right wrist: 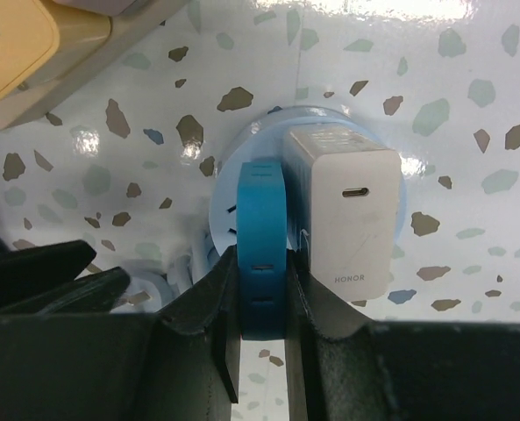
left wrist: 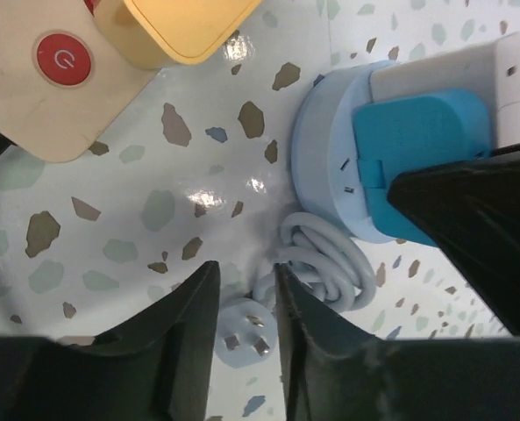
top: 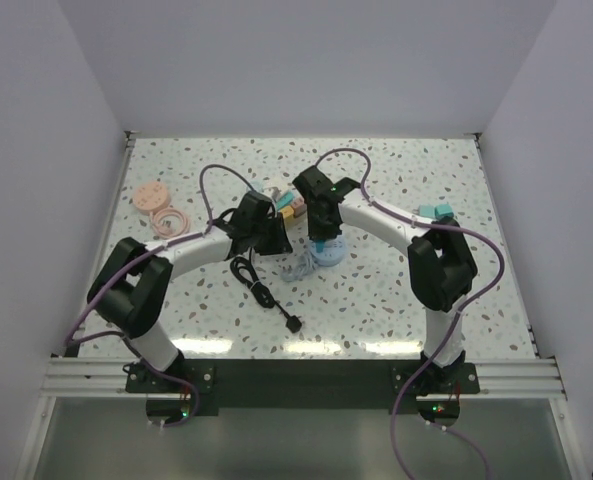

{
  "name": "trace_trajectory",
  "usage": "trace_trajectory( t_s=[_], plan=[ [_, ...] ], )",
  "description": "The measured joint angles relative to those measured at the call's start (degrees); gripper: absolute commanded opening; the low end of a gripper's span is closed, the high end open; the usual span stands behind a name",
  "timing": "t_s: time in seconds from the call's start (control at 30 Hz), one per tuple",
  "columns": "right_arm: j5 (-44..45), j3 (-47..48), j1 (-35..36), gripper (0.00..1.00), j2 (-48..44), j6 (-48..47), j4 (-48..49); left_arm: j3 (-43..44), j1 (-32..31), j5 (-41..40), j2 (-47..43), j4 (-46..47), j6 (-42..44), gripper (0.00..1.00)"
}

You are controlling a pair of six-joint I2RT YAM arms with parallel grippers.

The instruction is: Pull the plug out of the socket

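Note:
The tabletop just beyond the teal piece [top: 426,187] is bare. My right gripper will next lift the blue plug, carry it outward to that spot, lower it and let it go.
A round pale-blue socket hub [right wrist: 245,143] lies on the speckled table and carries a blue plug [right wrist: 261,210] and a white charger [right wrist: 347,202]. My right gripper [right wrist: 261,263] is shut on the blue plug, one finger on each flat side. The pale wooden socket strip [left wrist: 40,96], with a red round face, lies just beyond, under a yellow block [left wrist: 181,26]. My left gripper [left wrist: 242,272] hangs narrowly open over a white three-pin plug [left wrist: 242,338] that lies on the table at the end of the hub's coiled white cord [left wrist: 325,259]. From above, both grippers [top: 266,235] [top: 321,240] meet mid-table.
A thin black cable [top: 261,290] trails from the strip towards the near edge. One pink disc with a coiled cord lies at the left. A teal piece [top: 434,211] sits by the right arm's elbow. White walls enclose the table.

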Motion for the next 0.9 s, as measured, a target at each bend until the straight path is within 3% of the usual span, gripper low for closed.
trace_trajectory(
  t_s=[0.13,0.2,0.3,0.63,0.9],
  plan=[
    [-0.79,-0.35,0.00,0.00,-0.35,-0.13,0.35,-1.75,0.00,1.01,1.90,4.09,-0.04,0.61],
    [-1.55,-1.05,0.00,0.00,-0.90,-0.50,0.79,-2.08,0.00,2.05,2.62,6.82,-0.22,0.68],
    [-3.15,-2.34,0.00,0.00,-2.14,-1.11,1.11,-2.38,0.02,4.22,3.63,11.56,-0.55,0.70],
    [-7.15,-7.48,0.07,0.00,-9.18,-1.75,3.54,-10.58,4.00,16.22,5.31,29.86,-4.35,0.68],
    [-8.79,-10.73,0.04,0.00,-12.74,-1.33,7.63,-14.78,4.87,25.03,6.03,41.16,-7.67,0.56]
  ],
)
